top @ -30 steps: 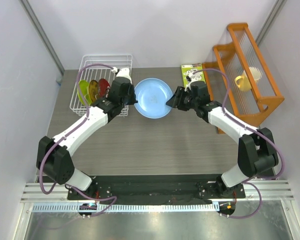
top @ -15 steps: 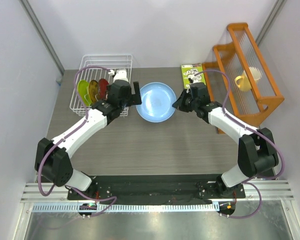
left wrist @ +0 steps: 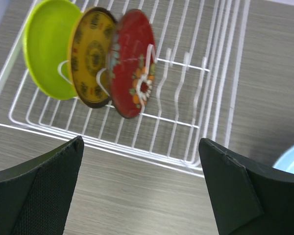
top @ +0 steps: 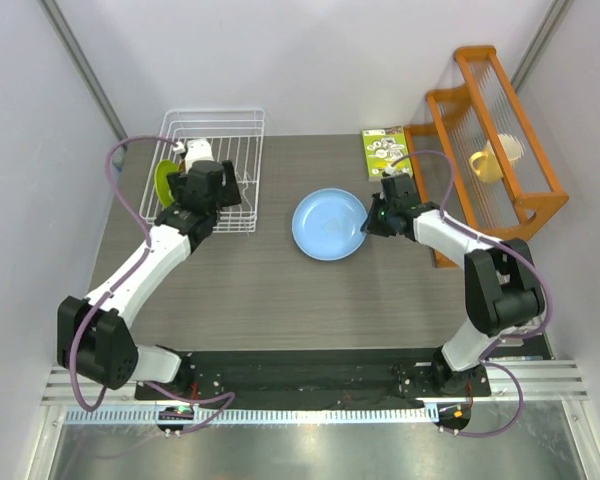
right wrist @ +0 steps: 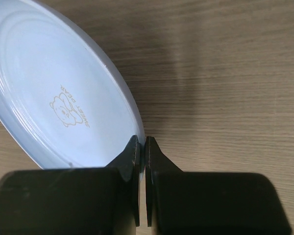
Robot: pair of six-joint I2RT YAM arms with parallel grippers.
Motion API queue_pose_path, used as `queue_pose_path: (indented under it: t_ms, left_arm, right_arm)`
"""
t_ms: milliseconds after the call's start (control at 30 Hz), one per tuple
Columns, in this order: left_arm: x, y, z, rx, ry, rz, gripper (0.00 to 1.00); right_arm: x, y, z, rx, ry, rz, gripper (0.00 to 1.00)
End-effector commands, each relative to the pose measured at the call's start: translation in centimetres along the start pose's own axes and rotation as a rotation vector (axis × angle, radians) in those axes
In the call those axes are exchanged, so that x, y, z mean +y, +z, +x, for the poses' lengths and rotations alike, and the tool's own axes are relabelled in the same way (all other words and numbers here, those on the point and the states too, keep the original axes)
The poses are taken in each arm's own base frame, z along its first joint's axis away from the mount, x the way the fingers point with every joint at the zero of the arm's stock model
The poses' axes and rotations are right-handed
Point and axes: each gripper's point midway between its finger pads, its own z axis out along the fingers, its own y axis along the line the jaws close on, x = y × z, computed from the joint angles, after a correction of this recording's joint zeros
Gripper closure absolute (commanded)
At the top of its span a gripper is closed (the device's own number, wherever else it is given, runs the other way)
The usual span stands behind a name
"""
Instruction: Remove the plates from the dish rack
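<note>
I will lower my left gripper onto the dark red patterned plate's near rim point(left wrist: 124, 114) next, with one open finger on each side of the plate, because the empty slots beside it leave room.
The large light blue plate point(top: 329, 224) point(right wrist: 54, 88) is out over the middle of the table, and my right gripper point(top: 380, 215) point(right wrist: 143, 142) is shut on its right rim. Three smaller plates stand on edge in the white wire dish rack point(top: 212, 113) point(left wrist: 206, 73): lime green point(left wrist: 49, 46) point(top: 165, 180), yellow-rimmed dark point(left wrist: 90, 58) and dark red patterned point(left wrist: 132, 63). My left gripper point(top: 220, 187) point(left wrist: 142, 166) hangs wide open with nothing between its fingers, just in front of the rack's near wire side. In the top view the left arm hides the red and yellow plates.
An orange wooden shelf rack point(top: 495, 130) stands along the right side with a pale cup point(top: 490, 160) in it. A green printed packet point(top: 383, 150) lies at the back, just behind my right gripper. Grey walls close in left and behind.
My left gripper opened, let go of the blue plate and swung left to the rack. My right gripper shut on the plate's rim and drew it right and nearer.
</note>
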Motion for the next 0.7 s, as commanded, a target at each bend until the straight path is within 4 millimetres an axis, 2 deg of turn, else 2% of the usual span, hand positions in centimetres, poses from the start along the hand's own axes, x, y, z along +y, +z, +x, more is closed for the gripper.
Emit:
queue_pose_path:
  t_ms: [0, 33, 67, 133, 233, 333, 367, 467, 533, 667]
  left_arm:
    - [1.9, 1.5, -0.8, -0.006, -0.086, 0.018, 0.01]
    - [3.0, 2.2, -1.0, -0.004, -0.116, 0.006, 0.01]
    - [2.7, 2.5, -0.8, 0.01, -0.133, 0.043, 0.0]
    - [3.3, 3.4, -0.9, 0.011, -0.147, 0.039, 0.01]
    - [3.1, 4.0, -1.1, 0.013, -0.114, 0.046, 0.01]
    - [2.6, 4.9, -1.0, 0.028, -0.11, 0.064, 0.02]
    - [2.4, 5.4, -0.5, 0.04, -0.107, 0.069, 0.04]
    - [2.2, 6.1, -0.6, 0.037, -0.115, 0.072, 0.07]
    - [2.2, 6.8, -0.7, 0.033, -0.121, 0.069, 0.09]
    - [2.1, 7.9, -1.1, 0.008, -0.122, 0.061, 0.19]
  right_arm:
    - [-0.3, 1.2, 0.4, 0.039, 0.001, 0.003, 0.99]
    - [-0.6, 1.4, 0.6, 0.05, 0.003, 0.013, 0.99]
    - [-0.7, 1.6, 0.8, 0.058, 0.004, 0.021, 0.98]
    - [-1.2, 2.1, 1.1, 0.072, 0.005, 0.038, 0.97]
    - [-1.7, 2.1, 1.1, 0.077, 0.0, 0.068, 0.87]
    - [-2.2, 1.5, 0.5, 0.07, -0.008, 0.109, 0.61]
    - [-3.1, 1.2, -0.1, 0.043, -0.013, 0.166, 0.42]
    - [-3.8, -0.6, -1.7, -0.008, -0.037, 0.231, 0.35]
    - [-4.1, -1.8, -2.4, -0.024, -0.053, 0.258, 0.35]
    - [-3.7, -4.9, -4.4, -0.102, -0.068, 0.269, 0.33]
